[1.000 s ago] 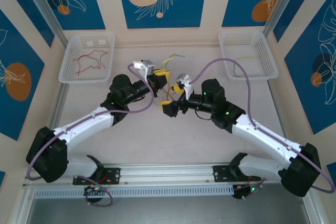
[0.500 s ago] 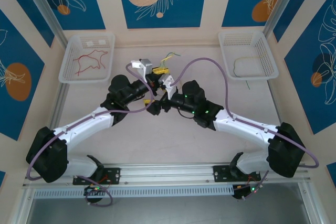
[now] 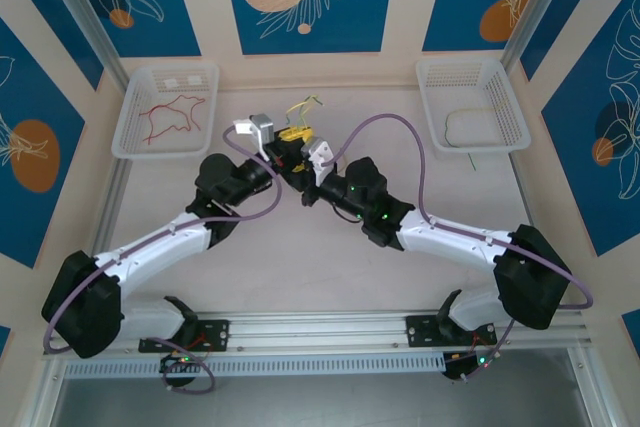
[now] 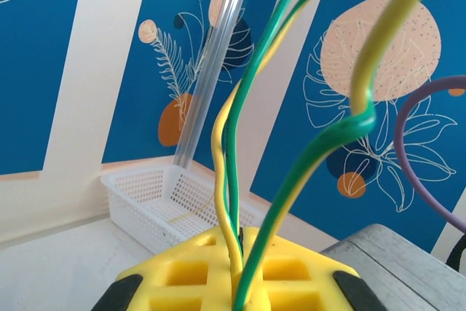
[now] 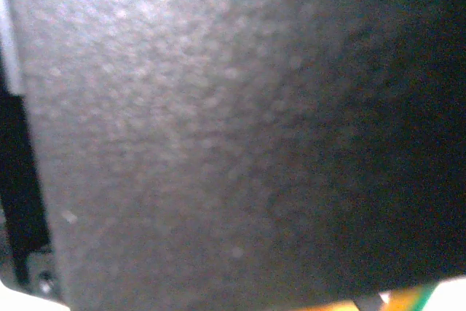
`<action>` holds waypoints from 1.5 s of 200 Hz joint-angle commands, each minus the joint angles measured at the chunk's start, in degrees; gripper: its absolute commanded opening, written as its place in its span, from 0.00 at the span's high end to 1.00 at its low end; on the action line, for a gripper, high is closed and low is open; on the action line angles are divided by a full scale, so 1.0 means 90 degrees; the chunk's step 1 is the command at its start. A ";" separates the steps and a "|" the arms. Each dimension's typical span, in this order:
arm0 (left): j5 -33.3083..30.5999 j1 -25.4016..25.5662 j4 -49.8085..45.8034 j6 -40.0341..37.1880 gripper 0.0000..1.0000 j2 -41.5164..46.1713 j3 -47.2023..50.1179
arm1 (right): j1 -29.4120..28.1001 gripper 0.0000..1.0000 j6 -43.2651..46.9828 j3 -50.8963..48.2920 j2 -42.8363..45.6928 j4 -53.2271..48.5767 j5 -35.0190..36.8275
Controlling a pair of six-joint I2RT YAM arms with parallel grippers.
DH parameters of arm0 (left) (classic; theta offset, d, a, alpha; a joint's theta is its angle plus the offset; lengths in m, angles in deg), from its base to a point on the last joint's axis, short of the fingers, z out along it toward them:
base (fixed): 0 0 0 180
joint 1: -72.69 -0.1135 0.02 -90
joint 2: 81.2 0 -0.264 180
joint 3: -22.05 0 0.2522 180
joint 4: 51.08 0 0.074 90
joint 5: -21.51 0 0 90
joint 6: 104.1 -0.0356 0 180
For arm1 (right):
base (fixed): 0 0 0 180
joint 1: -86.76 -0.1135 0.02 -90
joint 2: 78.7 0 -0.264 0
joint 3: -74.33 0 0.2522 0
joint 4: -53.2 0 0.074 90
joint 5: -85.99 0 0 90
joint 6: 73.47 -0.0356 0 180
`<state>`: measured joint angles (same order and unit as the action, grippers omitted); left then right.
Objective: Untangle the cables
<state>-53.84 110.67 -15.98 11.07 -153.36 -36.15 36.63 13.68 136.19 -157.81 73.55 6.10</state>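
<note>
I need to swing my right gripper outward next, away from the left gripper, and let go over the pale wire's basket [image 3: 470, 109], because similar wire is in there.
A bunch of yellow-green cables [image 4: 234, 152] rises from between the yellow fingers [image 4: 182, 271] of my left gripper [image 4: 244, 256], which is shut on them. From above, these cables [image 3: 302, 107] stick up behind the left gripper [image 3: 292, 135] at mid-table. My right gripper [image 3: 302, 169] presses in right beside the left one with its jaws shut. A dark surface blocks the right wrist view, and I cannot tell if it holds a wire. Red cables [image 3: 170, 115] lie in the left basket [image 3: 135, 142].
The right white basket [image 3: 505, 132] holds a pale wire [image 3: 462, 123], and a short green wire [image 3: 471, 159] lies just in front of it. A thick purple arm cable [image 3: 405, 137] loops over the right arm. The white basket [image 4: 160, 205] stands ahead in the left wrist view.
The right arm swung left from mid-table until its gripper met the left one, and its jaws went from open to shut. The left gripper shifted slightly left with the cables.
</note>
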 commanded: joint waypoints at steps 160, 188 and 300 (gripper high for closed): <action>-0.1012 0.0055 -0.1375 -0.0771 0.00 0.1967 0.0596 | 0.2431 1.00 -0.0546 -0.0012 0.1820 -0.3054 0.0102; -0.1081 0.0061 -0.2374 -0.1120 0.00 0.2168 0.0650 | 0.3615 1.00 -0.0289 0.1043 0.1228 -0.4648 0.0284; -0.0670 0.0594 -0.4296 -0.1692 0.07 0.2235 0.0402 | 0.6355 1.00 0.0457 0.8982 -0.5480 -1.0753 0.1304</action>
<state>-60.00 115.15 -51.65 -1.98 -135.02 -30.64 93.70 14.75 209.06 -201.70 -11.74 14.86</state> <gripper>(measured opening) 0.934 0.090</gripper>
